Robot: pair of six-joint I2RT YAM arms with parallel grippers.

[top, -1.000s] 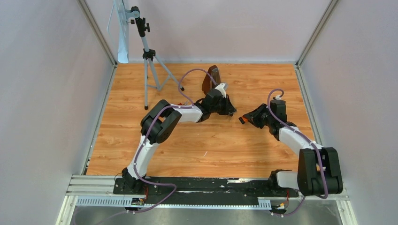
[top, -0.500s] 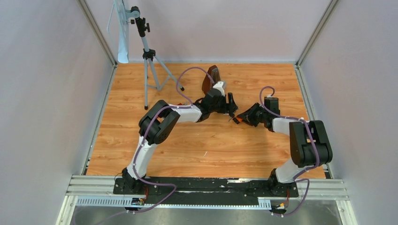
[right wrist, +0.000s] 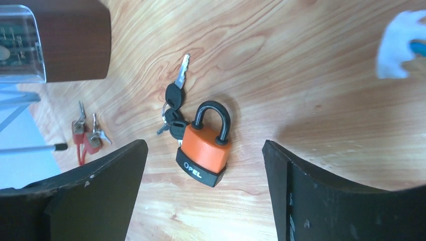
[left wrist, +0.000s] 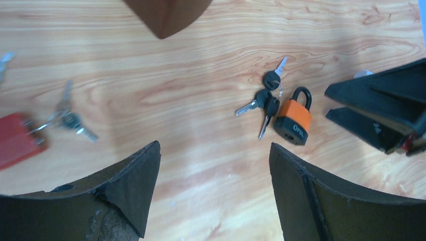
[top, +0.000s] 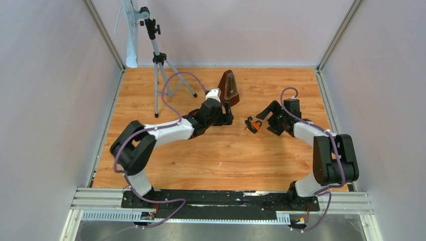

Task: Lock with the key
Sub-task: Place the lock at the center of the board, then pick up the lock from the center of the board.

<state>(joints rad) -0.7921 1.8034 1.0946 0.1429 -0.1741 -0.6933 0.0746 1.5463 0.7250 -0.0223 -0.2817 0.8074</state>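
Observation:
The near red cable lock is below my right gripper and to its left in the top view, so the gripper will next cross past the orange padlock and lower around the red cable lock.
An orange padlock (right wrist: 206, 148) with a black base and black shackle lies flat on the wooden table (top: 221, 155); the shackle looks pushed into the body. A bunch of black-headed keys (right wrist: 173, 100) on a ring lies against its left side. From above, the padlock (top: 254, 125) rests between both grippers. My right gripper (right wrist: 203, 144) is open just over the lock, touching nothing. My left gripper (left wrist: 213, 148) is open too, with the padlock (left wrist: 294, 120) and keys (left wrist: 266, 95) ahead to its right. Left gripper (top: 227, 118) and right gripper (top: 268, 120) both hold nothing.
A brown wooden metronome (top: 228, 85) stands just behind the left gripper. A red cable lock with small keys (left wrist: 17, 143) lies on the table to the left. A tripod (top: 160, 60) stands at the back left. Grey walls enclose the table.
Both grippers have opened and the padlock with its keys now lies on the table. The left arm has drawn back to the left; the right gripper has backed off slightly.

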